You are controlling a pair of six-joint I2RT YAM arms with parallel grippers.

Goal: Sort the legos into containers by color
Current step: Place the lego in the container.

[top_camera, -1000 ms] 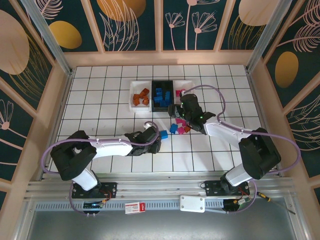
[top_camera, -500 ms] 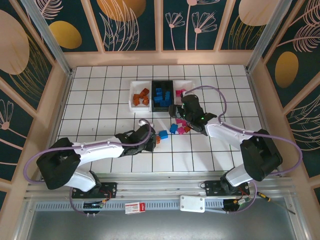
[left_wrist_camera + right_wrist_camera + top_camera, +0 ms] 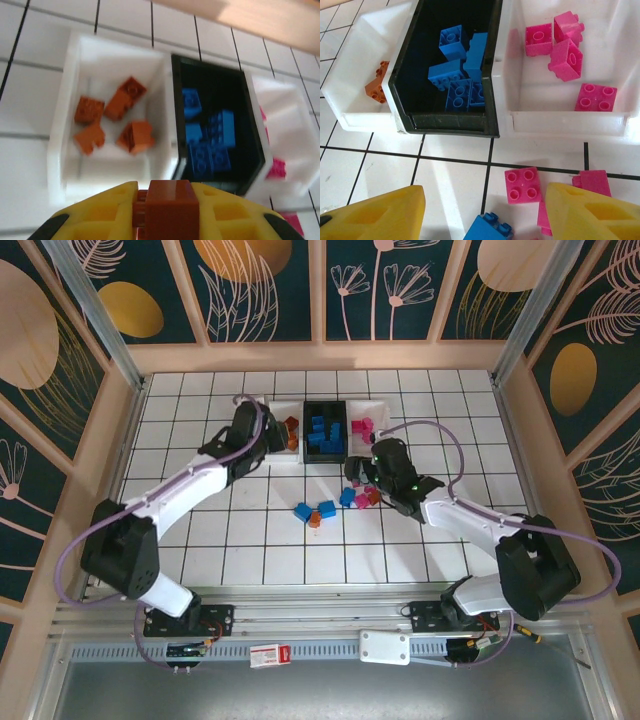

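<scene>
The left gripper moves outward past one white container's near rim next, down over the orange-brown legos already in that container, and so releases its own there.
My left gripper [image 3: 263,443] hovers at the near edge of the left white container [image 3: 271,447], shut on an orange-brown lego [image 3: 168,204]. That container [image 3: 64,150] holds several orange-brown legos [image 3: 119,122]. The black container [image 3: 325,430] in the middle holds blue legos [image 3: 209,137], and the right white container [image 3: 615,60] holds pink legos [image 3: 567,59]. My right gripper [image 3: 362,472] stands open over loose legos just in front of the containers: a pink one [image 3: 523,185] and a blue one [image 3: 489,229] lie between its fingers [image 3: 375,215]. Two blue legos [image 3: 314,510] and an orange-brown one [image 3: 314,521] lie further left.
A raised wooden frame [image 3: 130,430] borders the tiled table on three sides. A white box with a red label [image 3: 269,656] and a white device [image 3: 385,647] lie on the metal rail in front of the arm bases.
My left gripper shut on an orange-brown lego beside the loose pile and carried it up to the left white container. My right gripper shifted only slightly and stayed open.
</scene>
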